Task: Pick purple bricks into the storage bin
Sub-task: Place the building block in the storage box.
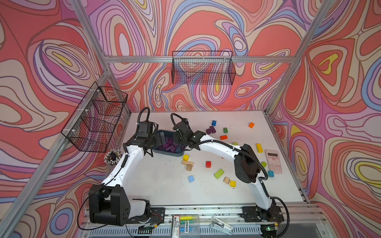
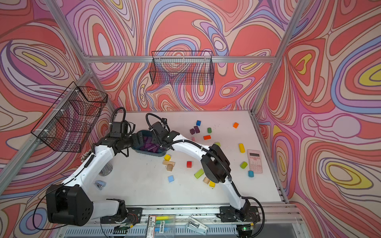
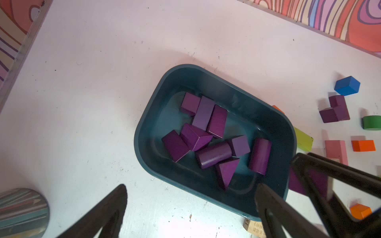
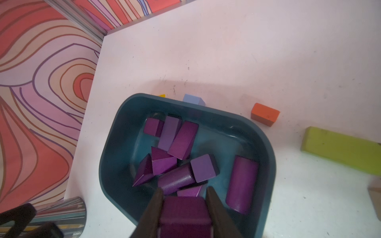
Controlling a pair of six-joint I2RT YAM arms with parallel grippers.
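Observation:
The right gripper moves down into the storage bin (image 1: 173,154) next and releases the dark purple brick over the gathered purple bricks, since they lie below the right gripper.
The teal storage bin (image 1: 173,154) (image 3: 144,123) sits at the table's back left and holds several purple bricks (image 3: 212,156) (image 4: 175,179). My right gripper (image 4: 184,190) (image 1: 177,142) hangs just above the bin's near end, shut on a dark purple brick (image 4: 185,214). My left gripper (image 3: 192,187) (image 1: 161,138) hovers open and empty over the bin's left edge. Two more purple bricks (image 1: 211,130) (image 3: 336,110) lie together on the table to the right of the bin, clear of both grippers.
Loose coloured blocks lie across the table's middle and right, among them a red cube (image 1: 208,164) and a green slab (image 1: 219,173). A pink calculator (image 1: 273,160) lies at the right edge. A pencil cup (image 1: 112,157) stands at the left. Wire baskets (image 1: 203,68) hang on the walls.

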